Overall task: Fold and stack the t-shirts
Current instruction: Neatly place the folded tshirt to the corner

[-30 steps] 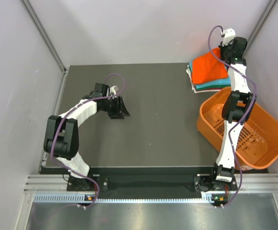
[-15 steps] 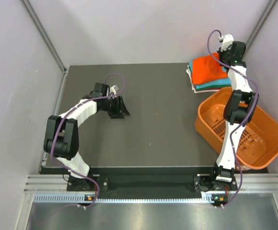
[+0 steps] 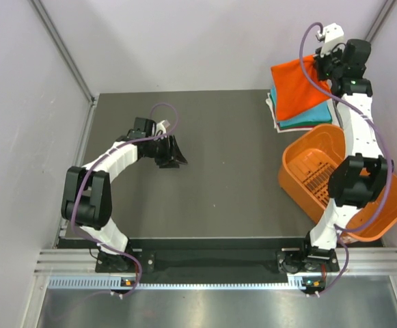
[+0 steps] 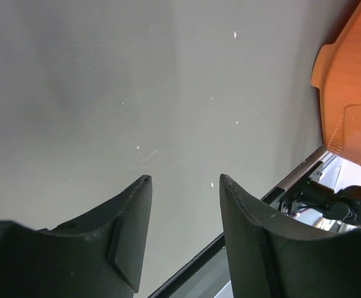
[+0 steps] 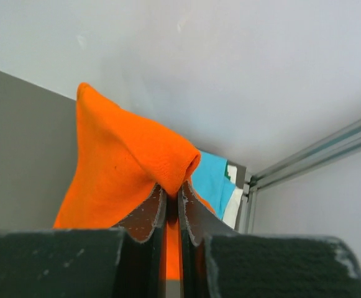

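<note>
My right gripper moves down toward the turquoise t-shirt [image 3: 312, 116] [image 5: 210, 177] with the orange t-shirt's corner next and releases it, since that corner still hangs lifted above the stack.
My right gripper [image 3: 324, 63] is shut on the bright orange t-shirt [image 3: 297, 90] and holds its far right corner lifted at the table's back right corner. In the right wrist view the orange t-shirt [image 5: 121, 167] bunches over my closed fingertips [image 5: 173, 189]. Under it lies the turquoise t-shirt [image 3: 312, 116], also seen in the right wrist view [image 5: 211, 180], with white and dark edges [image 3: 275, 119] of other shirts below. My left gripper [image 3: 173, 154] is open and empty, low over the bare table at centre left; it also shows in the left wrist view [image 4: 183, 180].
An orange slotted plastic basket [image 3: 382, 205] sits at the right edge, tilted, with my right arm rising in front of it. Its rim shows in the left wrist view [image 4: 348, 93]. Grey walls close in behind and on both sides.
My right gripper has risen and moved back and right, lifting the orange t-shirt's corner off the stack. The left arm has not moved.
</note>
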`<state>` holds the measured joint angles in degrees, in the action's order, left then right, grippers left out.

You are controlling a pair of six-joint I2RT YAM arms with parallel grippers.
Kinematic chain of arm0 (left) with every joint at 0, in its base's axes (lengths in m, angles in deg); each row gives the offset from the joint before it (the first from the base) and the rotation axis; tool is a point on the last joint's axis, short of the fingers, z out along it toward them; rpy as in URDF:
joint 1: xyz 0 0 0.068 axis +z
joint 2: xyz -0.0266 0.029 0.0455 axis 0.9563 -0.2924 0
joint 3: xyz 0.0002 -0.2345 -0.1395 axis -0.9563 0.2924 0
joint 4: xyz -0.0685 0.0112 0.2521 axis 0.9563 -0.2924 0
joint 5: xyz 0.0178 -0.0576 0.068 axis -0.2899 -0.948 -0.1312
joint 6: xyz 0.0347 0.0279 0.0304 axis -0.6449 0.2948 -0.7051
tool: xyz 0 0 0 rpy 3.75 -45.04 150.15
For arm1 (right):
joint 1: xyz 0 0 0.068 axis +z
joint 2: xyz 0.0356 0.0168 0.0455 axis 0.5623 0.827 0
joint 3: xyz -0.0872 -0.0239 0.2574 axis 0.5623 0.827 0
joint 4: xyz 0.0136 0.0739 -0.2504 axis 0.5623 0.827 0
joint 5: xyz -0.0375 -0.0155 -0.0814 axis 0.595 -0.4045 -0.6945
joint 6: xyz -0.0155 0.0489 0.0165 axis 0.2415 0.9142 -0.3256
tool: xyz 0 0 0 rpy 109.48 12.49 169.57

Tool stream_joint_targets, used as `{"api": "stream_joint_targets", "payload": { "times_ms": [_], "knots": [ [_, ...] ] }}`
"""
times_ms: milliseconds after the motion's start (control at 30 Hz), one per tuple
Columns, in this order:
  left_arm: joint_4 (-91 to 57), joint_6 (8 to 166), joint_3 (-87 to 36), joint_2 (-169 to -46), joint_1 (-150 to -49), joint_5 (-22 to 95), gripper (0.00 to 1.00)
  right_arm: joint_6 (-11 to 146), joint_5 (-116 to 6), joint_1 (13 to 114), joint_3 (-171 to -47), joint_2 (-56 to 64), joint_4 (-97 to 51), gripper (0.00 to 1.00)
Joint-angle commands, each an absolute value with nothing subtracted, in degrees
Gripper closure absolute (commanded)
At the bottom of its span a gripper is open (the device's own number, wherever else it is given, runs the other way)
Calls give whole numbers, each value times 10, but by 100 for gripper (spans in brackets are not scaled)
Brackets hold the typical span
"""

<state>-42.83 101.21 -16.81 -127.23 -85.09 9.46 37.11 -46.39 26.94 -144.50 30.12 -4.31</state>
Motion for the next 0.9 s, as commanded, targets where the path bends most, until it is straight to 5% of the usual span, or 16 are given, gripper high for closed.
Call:
{"api": "stream_joint_targets", "payload": {
  "times_ms": [0,500,867],
  "knots": [
    [-402,1015,-173,-1243,-849,73,47,368,-442,270,-1442,279,-35,100],
    [-401,1016,-176,-1259,-849,77,48,383,-536,253,-1542,407,75,100],
    [-409,1009,-180,-1266,-849,88,48,407,-580,236,-1569,471,-12,100]
  ]
}}
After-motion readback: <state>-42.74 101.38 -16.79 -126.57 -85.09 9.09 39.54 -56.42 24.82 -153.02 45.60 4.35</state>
